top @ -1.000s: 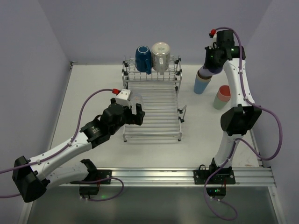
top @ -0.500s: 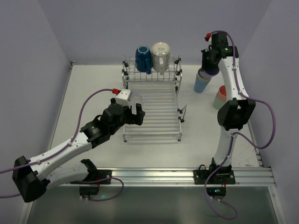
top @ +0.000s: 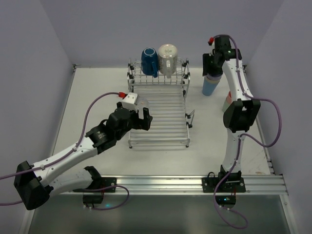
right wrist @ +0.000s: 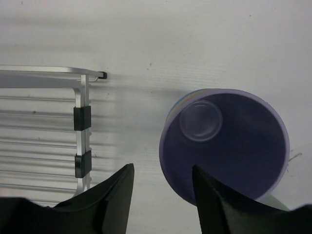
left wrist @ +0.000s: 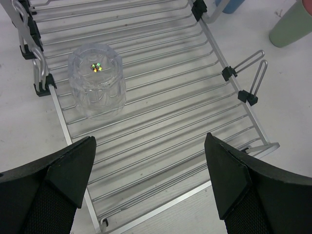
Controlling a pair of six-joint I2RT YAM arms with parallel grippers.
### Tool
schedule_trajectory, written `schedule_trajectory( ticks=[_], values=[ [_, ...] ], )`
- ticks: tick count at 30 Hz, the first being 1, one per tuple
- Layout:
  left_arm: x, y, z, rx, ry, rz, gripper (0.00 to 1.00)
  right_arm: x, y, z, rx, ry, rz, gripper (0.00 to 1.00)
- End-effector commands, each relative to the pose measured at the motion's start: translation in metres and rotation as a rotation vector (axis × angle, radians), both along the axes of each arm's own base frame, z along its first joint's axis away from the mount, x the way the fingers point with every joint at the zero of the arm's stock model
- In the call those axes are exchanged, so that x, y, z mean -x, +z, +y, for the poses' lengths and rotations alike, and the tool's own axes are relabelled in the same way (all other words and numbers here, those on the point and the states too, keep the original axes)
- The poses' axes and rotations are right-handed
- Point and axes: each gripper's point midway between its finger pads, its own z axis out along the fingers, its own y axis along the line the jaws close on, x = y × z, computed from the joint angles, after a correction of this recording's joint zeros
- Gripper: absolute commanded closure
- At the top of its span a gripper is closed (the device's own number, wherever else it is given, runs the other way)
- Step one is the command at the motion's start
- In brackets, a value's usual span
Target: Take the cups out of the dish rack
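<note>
The clear tumbler (left wrist: 96, 80) stands upside down beyond my open fingers. So my left gripper moves outward and down next until they straddle the tumbler's sides and close.
The dish rack (top: 161, 142) (left wrist: 161, 126) lies mid-table. A clear tumbler (left wrist: 96, 80) stands upside down on its slats, just ahead of my left gripper (top: 141, 117) (left wrist: 148, 187), which is open and empty. On the raised back tier sit a dark-blue mug (top: 149, 61) and a clear glass mug (top: 167, 59). My right gripper (top: 213, 68) (right wrist: 161, 195) is open above a lavender cup (right wrist: 224, 146) that is nested in a light blue cup (top: 210, 87) on the table right of the rack. One finger overlaps the lavender rim; the other is apart from it.
A green cup (left wrist: 291, 27) stands on the table right of the rack, mostly hidden behind the right arm in the top view. The rack's corner rail (right wrist: 48, 73) is left of the lavender cup. Grey walls enclose the table.
My right gripper has carried the lavender cup left, down into the light blue cup, and its jaws have opened off it. The left arm has barely moved.
</note>
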Motion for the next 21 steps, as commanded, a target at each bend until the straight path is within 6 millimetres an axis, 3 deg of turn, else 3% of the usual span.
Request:
schedule_trajectory(
  ticks=[1, 6, 9, 10, 13, 14, 15, 16, 17, 18, 19, 20, 21],
  values=[
    [-0.007, 0.015, -0.008, 0.05, 0.0, -0.04, 0.0, 0.004, 0.014, 0.0, 0.064, 0.11, -0.018, 0.45],
    [-0.014, 0.026, -0.011, 0.069, 0.015, -0.071, 0.0, -0.006, 0.041, 0.006, 0.038, 0.103, -0.122, 0.41],
    [-0.025, 0.037, -0.012, 0.087, 0.049, -0.115, 0.0, -0.01, 0.084, 0.013, -0.012, 0.085, -0.262, 0.39],
    [-0.031, 0.041, -0.015, 0.094, 0.059, -0.127, 0.0, -0.002, 0.103, 0.014, -0.033, 0.079, -0.308, 0.37],
    [-0.049, 0.047, -0.016, 0.085, 0.105, -0.138, 0.0, 0.006, 0.131, 0.028, -0.122, 0.093, -0.419, 0.31],
    [-0.053, 0.048, -0.018, 0.091, 0.109, -0.148, 0.0, 0.023, 0.164, 0.03, -0.157, 0.092, -0.499, 0.27],
    [-0.058, 0.045, -0.017, 0.084, 0.117, -0.149, 0.0, 0.026, 0.186, 0.036, -0.19, 0.11, -0.585, 0.25],
    [-0.063, 0.039, -0.016, 0.07, 0.138, -0.14, 0.0, 0.034, 0.17, 0.039, -0.226, 0.099, -0.561, 0.22],
    [-0.066, 0.036, -0.014, 0.067, 0.153, -0.139, 0.0, 0.057, 0.2, 0.04, -0.253, 0.106, -0.642, 0.19],
    [-0.07, 0.033, -0.012, 0.068, 0.172, -0.142, 0.0, 0.063, 0.218, 0.042, -0.28, 0.115, -0.719, 0.18],
    [-0.074, 0.023, -0.007, 0.044, 0.2, -0.136, 0.0, 0.073, 0.199, 0.048, -0.332, 0.114, -0.687, 0.16],
    [-0.078, 0.02, -0.006, 0.041, 0.215, -0.142, 0.0, 0.097, 0.221, 0.05, -0.366, 0.13, -0.75, 0.14],
    [-0.083, 0.019, 0.0, 0.034, 0.239, -0.144, 0.0, 0.106, 0.234, 0.054, -0.4, 0.149, -0.812, 0.13]
  ],
)
